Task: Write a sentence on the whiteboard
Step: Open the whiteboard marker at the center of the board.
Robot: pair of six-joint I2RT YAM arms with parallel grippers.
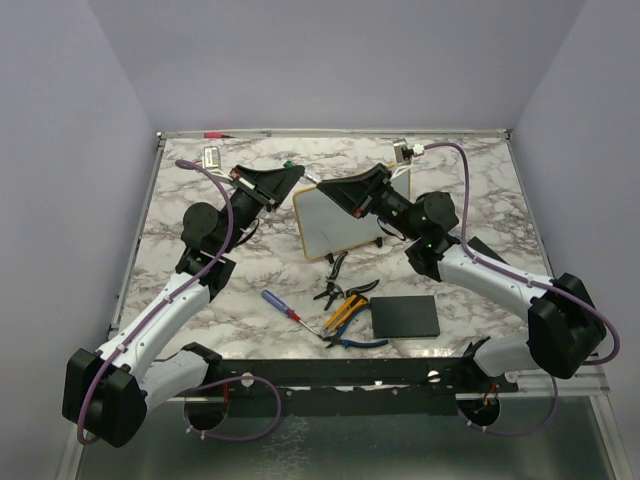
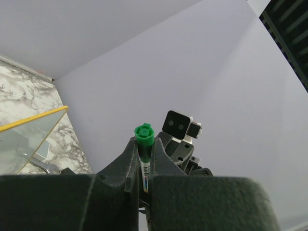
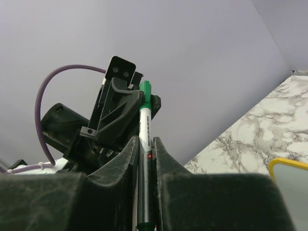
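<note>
My left gripper pulls the green cap off next, since the marker is capped. It then brings the cap back and down to bare tabletop beyond the screwdriver and releases it.
The whiteboard, white with a yellow frame, stands tilted at the table's middle. I see no writing on its surface. Its yellow edge shows in the left wrist view and its corner in the right wrist view. Both grippers meet above the board's top edge and hold one marker between them. My left gripper is shut on the marker's green cap. My right gripper is shut on the marker's grey barrel. The marker is mostly hidden in the top view.
A flat black pad lies at the front right. A blue-and-red screwdriver, yellow-handled cutters, blue-handled pliers and black pliers lie in front of the board. A small red object lies at the back left.
</note>
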